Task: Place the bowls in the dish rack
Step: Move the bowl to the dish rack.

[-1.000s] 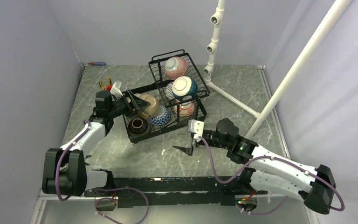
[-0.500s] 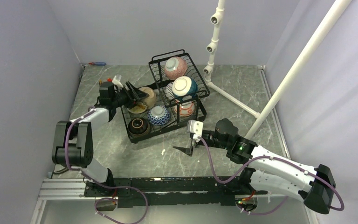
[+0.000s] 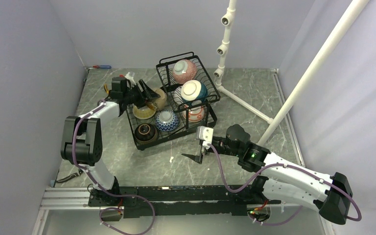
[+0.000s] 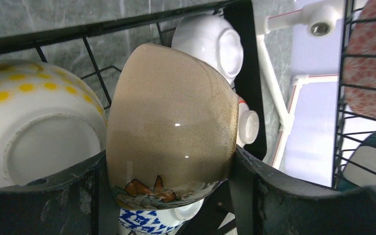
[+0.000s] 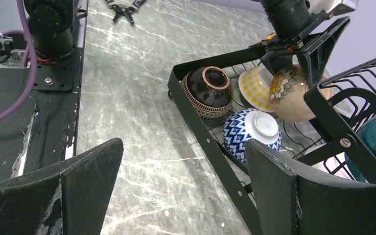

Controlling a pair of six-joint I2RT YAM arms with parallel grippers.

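Observation:
The free gap beyond the blue-patterned bowl lies below my left gripper and to its right in the top view, so I should lower it that way and release.
My left gripper [image 3: 146, 94] is shut on a tan bowl [image 3: 158, 98] and holds it tilted over the back left of the black dish rack [image 3: 151, 143]. In the left wrist view the tan bowl [image 4: 171, 117] sits between both fingers [image 4: 293, 200]. A cream yellow-dotted bowl [image 3: 143, 112], a blue-patterned bowl [image 3: 167, 121], a dark brown bowl [image 3: 145, 131] and a red-patterned bowl [image 3: 194, 114] lie in the base. A teal-and-white bowl [image 3: 193, 90] and a pink bowl [image 3: 184, 70] sit in the raised basket. My right gripper [image 3: 196, 156] is open and empty over the table in front of the rack.
A white pipe stand [image 3: 223, 49] rises behind the rack and a long white pipe [image 3: 313, 63] slants at the right. A small screwdriver [image 3: 100, 66] lies at the back wall. Black pliers [image 5: 125, 6] lie on the table left of the rack. Grey walls close both sides.
My left gripper has carried the tan bowl away from me and to the right, over the rack's back left part. The right arm has not moved.

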